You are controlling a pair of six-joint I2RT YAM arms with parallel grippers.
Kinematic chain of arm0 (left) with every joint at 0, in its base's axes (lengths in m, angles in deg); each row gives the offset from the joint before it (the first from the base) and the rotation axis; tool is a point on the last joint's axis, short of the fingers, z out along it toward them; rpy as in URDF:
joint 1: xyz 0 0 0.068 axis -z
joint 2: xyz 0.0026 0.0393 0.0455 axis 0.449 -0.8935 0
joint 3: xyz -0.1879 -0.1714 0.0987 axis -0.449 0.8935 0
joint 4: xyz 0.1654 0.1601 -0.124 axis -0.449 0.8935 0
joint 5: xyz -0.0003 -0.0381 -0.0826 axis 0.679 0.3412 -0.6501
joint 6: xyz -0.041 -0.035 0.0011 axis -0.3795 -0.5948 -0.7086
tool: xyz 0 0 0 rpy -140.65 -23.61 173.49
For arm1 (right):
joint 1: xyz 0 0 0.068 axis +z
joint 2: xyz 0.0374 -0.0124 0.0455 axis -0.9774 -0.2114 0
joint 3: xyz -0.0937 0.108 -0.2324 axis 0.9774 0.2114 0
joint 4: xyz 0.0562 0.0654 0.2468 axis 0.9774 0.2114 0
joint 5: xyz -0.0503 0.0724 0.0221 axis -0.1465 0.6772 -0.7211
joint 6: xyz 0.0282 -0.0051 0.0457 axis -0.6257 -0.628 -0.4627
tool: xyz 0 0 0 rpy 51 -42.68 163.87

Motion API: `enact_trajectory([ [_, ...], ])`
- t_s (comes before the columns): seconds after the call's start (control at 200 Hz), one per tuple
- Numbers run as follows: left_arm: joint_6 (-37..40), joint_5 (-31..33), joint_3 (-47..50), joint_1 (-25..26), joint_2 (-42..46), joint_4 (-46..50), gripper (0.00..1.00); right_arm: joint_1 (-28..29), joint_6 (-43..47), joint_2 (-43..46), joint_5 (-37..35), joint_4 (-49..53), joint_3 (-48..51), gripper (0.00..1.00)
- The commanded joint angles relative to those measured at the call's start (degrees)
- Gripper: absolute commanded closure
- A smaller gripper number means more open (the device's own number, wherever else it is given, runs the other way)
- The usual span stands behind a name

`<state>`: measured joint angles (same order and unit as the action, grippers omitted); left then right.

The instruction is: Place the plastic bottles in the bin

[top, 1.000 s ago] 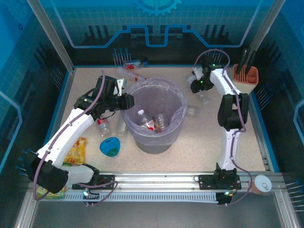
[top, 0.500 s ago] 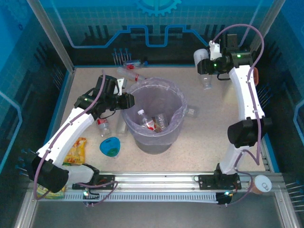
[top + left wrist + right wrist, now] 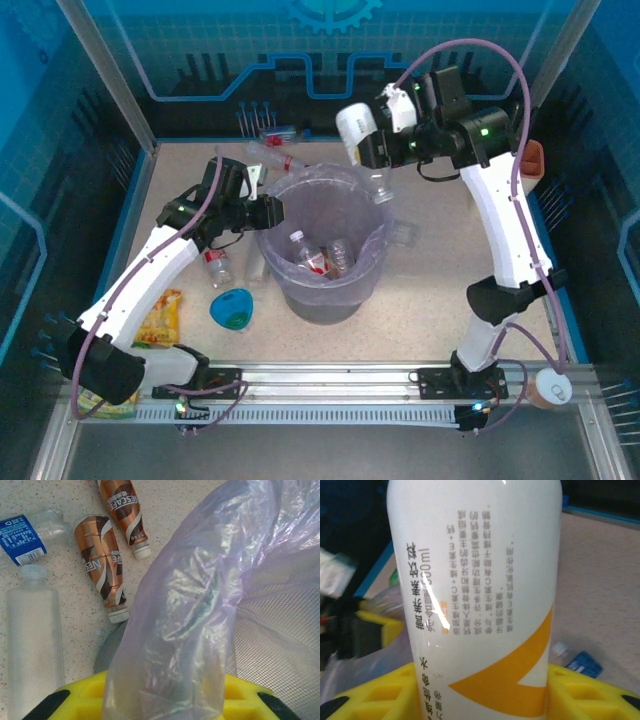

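The right gripper will next move back and down into the bin's opening (image 3: 322, 228) to release the white bottle (image 3: 352, 128), since the bin's opening is below the gripper and nearer the robot's base.
The bin (image 3: 322, 300) is a grey bucket lined with a lilac bag (image 3: 200, 595), with plastic bottles (image 3: 315, 258) lying in its bottom. My left gripper (image 3: 266, 212) sits at the bin's left rim, shut on a fold of the bag that passes between its yellow fingers (image 3: 85, 697). High above the bin's back rim, my right gripper (image 3: 374, 146) is shut on a white bottle (image 3: 352, 128) with an orange mark (image 3: 475, 580). Two brown-labelled bottles (image 3: 102, 565) and a clear bottle (image 3: 32, 635) lie on the table left of the bin.
More bottles lie at the back (image 3: 275, 150) and just right of the bin (image 3: 402, 235). A blue bowl (image 3: 232, 308) and yellow snack packets (image 3: 160, 320) sit at the front left. A knife block (image 3: 536, 158) stands at the back right, a paper cup (image 3: 550, 387) at the front right.
My right arm has lifted the white bottle from the back right of the table and swung it left, up over the bin's back rim. The left arm has not moved.
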<state>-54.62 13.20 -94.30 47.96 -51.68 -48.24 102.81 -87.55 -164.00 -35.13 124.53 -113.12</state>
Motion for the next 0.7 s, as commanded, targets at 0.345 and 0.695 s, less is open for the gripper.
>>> enact_trajectory([
  [0.345,-0.04,-0.69,1.34,0.07,-0.99,-0.52,0.74,18.03,-6.50,-2.16,-8.69,2.73,11.45,0.59],
  [0.695,-0.03,-0.57,1.97,0.08,-0.73,-0.80,0.75,20.25,-11.96,1.00,-16.27,-6.72,29.75,0.58],
])
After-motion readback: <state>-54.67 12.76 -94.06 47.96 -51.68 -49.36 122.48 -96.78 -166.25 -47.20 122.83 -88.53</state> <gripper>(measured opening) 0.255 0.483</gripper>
